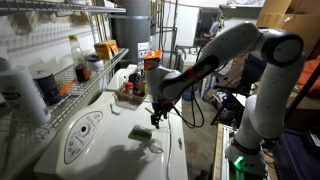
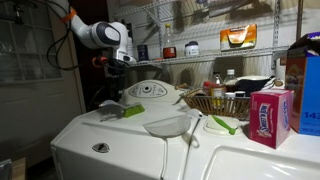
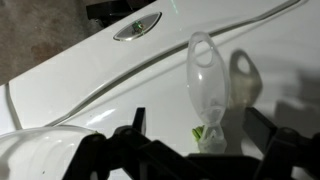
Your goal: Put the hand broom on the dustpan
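Observation:
My gripper is still above the hand broom's narrow neck. I will lower it next to that neck, beside the green tip.
The hand broom (image 3: 204, 70), a pale translucent oblong piece, lies flat on the white washer top; it also shows in an exterior view (image 2: 170, 125). The dustpan (image 1: 140, 131) is a clear, translucent scoop beside it, seen in both exterior views. In the wrist view only a green tip (image 3: 208, 134) shows at the broom's near end. My gripper (image 3: 195, 118) is open and empty, hovering above the broom with a finger on each side. It shows in both exterior views (image 1: 160, 110) (image 2: 119, 60).
A tray of bottles (image 1: 130, 93) stands at the back of the washer. A wire shelf (image 1: 85, 70) holds bottles. A wicker basket (image 2: 226, 101), a pink box (image 2: 268, 112) and a thin green stick (image 2: 222, 124) sit on the neighbouring machine.

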